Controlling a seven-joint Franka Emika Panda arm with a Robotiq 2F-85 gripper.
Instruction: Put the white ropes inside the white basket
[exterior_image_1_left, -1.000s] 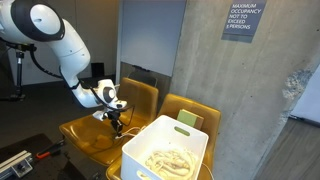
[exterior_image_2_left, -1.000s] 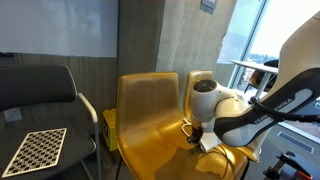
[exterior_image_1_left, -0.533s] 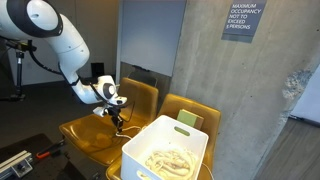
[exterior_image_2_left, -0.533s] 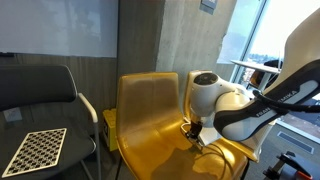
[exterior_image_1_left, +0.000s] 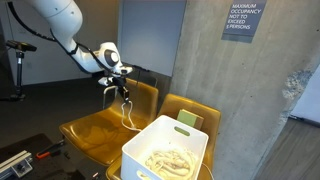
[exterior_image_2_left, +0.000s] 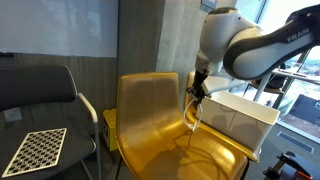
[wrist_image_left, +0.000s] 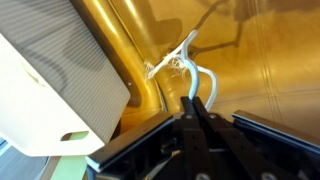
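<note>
My gripper lifts next, moves over the white basket's open top (exterior_image_1_left: 172, 153) and comes down to let go, because the rope dangles low beside the basket's side.
My gripper (exterior_image_1_left: 121, 88) is shut on a white rope (exterior_image_1_left: 128, 110) that hangs from its fingertips above the seat of a yellow chair (exterior_image_1_left: 95, 130). An exterior view shows the gripper (exterior_image_2_left: 197, 95) with the rope (exterior_image_2_left: 192, 116) dangling just beside the white basket (exterior_image_2_left: 240, 118). In the wrist view the jaws (wrist_image_left: 196, 104) pinch a loop of the rope (wrist_image_left: 184, 62), whose lower end reaches down to the seat. The white basket (exterior_image_1_left: 140, 148) stands on the neighbouring yellow chair and holds a heap of white ropes (exterior_image_1_left: 170, 160).
A black chair (exterior_image_2_left: 40, 92) stands beside the yellow chair (exterior_image_2_left: 150, 110), with a checkerboard (exterior_image_2_left: 35, 150) on its seat. A concrete pillar (exterior_image_1_left: 235, 100) rises behind the basket. The basket's corner (wrist_image_left: 60, 80) fills the left of the wrist view.
The arm has risen from low over the yellow seat, lifting the rope while its lower end still rests on the seat. The gripper stayed shut throughout.
</note>
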